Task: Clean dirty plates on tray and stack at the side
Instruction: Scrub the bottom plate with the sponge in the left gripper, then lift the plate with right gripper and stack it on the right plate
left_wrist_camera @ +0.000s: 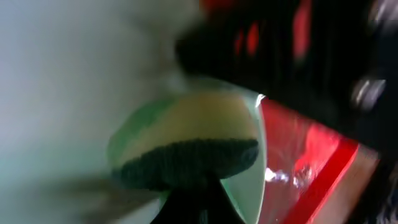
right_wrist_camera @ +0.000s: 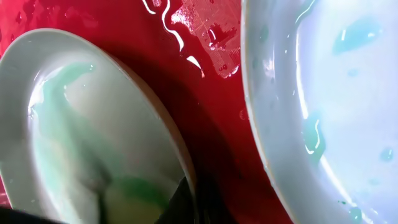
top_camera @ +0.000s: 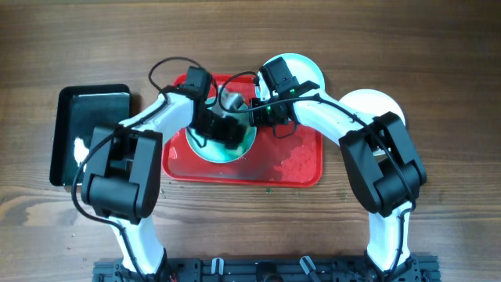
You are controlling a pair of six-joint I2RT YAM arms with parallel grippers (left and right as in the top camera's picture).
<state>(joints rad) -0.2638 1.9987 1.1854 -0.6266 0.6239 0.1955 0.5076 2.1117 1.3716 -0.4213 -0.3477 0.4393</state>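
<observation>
Next, my right gripper rises, then lowers the aqua plate onto the white plate (top_camera: 368,106) and releases it, as that lies to the gripper's right in the overhead view.
The red tray (top_camera: 297,168) lies mid-table, wet. A pale aqua plate (top_camera: 228,150) with a green smear sits on its left half, and also shows in the right wrist view (right_wrist_camera: 81,137). My left gripper (top_camera: 223,129) is shut on a yellow sponge with a dark scrub face (left_wrist_camera: 186,149), pressed against this plate (left_wrist_camera: 252,186). My right gripper (right_wrist_camera: 199,202) is shut on the plate's rim; overhead it is at the plate's right edge (top_camera: 264,116). A second aqua plate (top_camera: 301,66) (right_wrist_camera: 323,93) rests at the tray's far right corner. A white plate (top_camera: 368,106) lies on the table right of the tray.
A black rectangular tray (top_camera: 59,133) sits at the left with a small white lump (top_camera: 81,146) in it. Water and green specks lie on the red tray's right half (right_wrist_camera: 205,37). Both arms cross over the tray's far side.
</observation>
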